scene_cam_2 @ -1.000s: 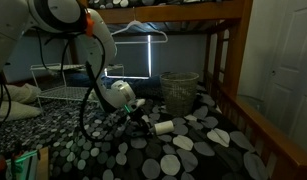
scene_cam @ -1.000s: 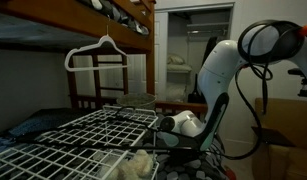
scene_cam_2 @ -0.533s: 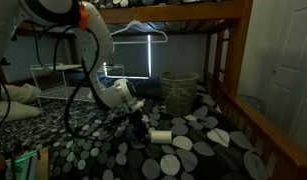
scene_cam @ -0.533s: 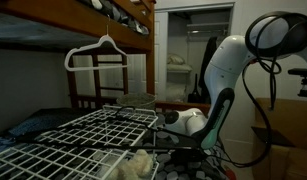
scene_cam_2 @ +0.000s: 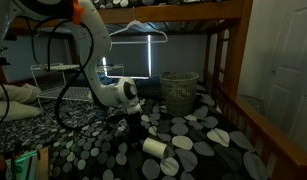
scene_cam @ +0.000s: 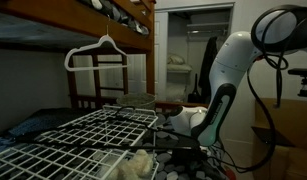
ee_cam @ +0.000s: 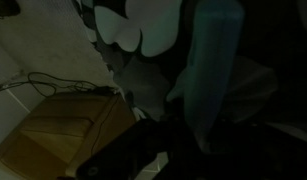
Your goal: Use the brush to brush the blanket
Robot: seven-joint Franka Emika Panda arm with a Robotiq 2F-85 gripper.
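My gripper should lift the brush, swing it toward the wicker basket, then lower and release its dark handle, as open blanket [scene_cam_2: 198,140] by the basket lies beside the gripper.
The blanket [scene_cam_2: 198,140], black with big white and grey dots, covers the lower bunk; in an exterior view only a strip of the blanket [scene_cam: 185,163] shows beyond the wire rack. My gripper [scene_cam_2: 139,128] hangs low over it, shut on the brush [scene_cam_2: 153,147], whose pale round head rests on the fabric. The dark under the arm hides the gripper in an exterior view, where only the white wrist [scene_cam: 188,118] shows. The wrist view is very dark: a pale long part of the brush [ee_cam: 213,60] crosses it, with blanket dots [ee_cam: 133,30] at the top.
A white wire rack [scene_cam: 83,135] [scene_cam_2: 63,92] stands on the bed beside the arm. A wicker basket [scene_cam_2: 179,90] sits at the back. Wooden bunk posts [scene_cam_2: 228,70], a hanger [scene_cam: 98,50], a cardboard box [ee_cam: 73,120] and a fluffy cream lump [scene_cam: 141,165] lie around.
The gripper has drawn the brush across the blanket toward its near edge, the pale head sliding down and slightly left. The wrist has shifted sideways with it.
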